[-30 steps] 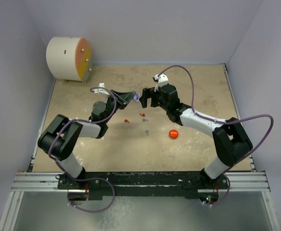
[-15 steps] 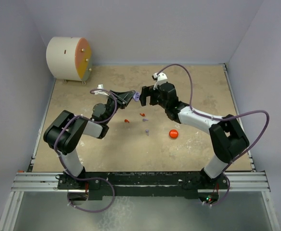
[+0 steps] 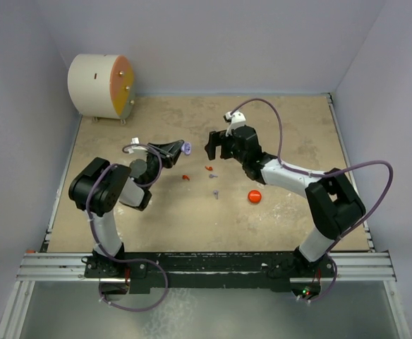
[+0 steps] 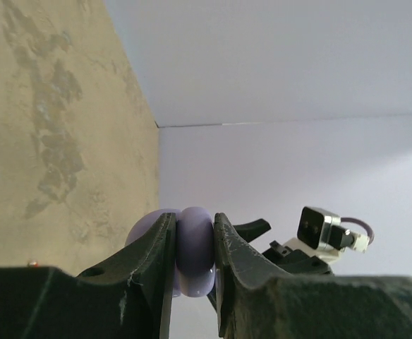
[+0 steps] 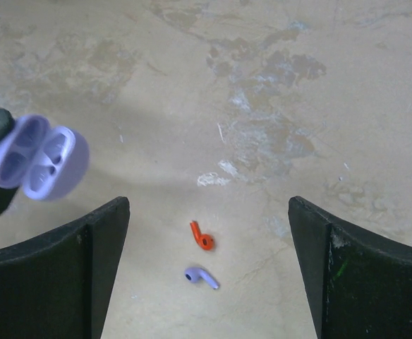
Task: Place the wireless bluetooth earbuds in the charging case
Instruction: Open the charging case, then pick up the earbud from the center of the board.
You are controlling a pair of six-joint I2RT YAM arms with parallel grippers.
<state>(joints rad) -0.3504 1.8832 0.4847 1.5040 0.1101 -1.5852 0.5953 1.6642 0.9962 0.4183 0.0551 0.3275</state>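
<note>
The lavender earbud nearest the base matches the open lavender case [image 3: 187, 149] in color, so my right gripper goes back and down onto its head next.
My left gripper [image 3: 180, 149] is shut on the lavender charging case [image 3: 187, 149] and holds it above the table. In the left wrist view the case [image 4: 194, 251] is pinched between both fingers. In the right wrist view the case [image 5: 40, 159] hangs open at the left, its two sockets showing. My right gripper [image 3: 218, 145] is open and empty, a short way right of the case. Between its fingers in the right wrist view [image 5: 207, 205], on the table below, lie a red earbud [image 5: 202, 236] and a lavender earbud [image 5: 200, 277]. A second red earbud [image 3: 185, 177] and a second lavender earbud [image 3: 215, 193] lie nearby.
A round red case [image 3: 255, 196] lies on the table to the right of the earbuds. A white drum with an orange face [image 3: 100, 86] stands at the back left corner. Walls close in the table on three sides.
My left gripper has drawn back to the left with the lavender case, away from my right gripper, which had been up against the case. A gap now separates them.
</note>
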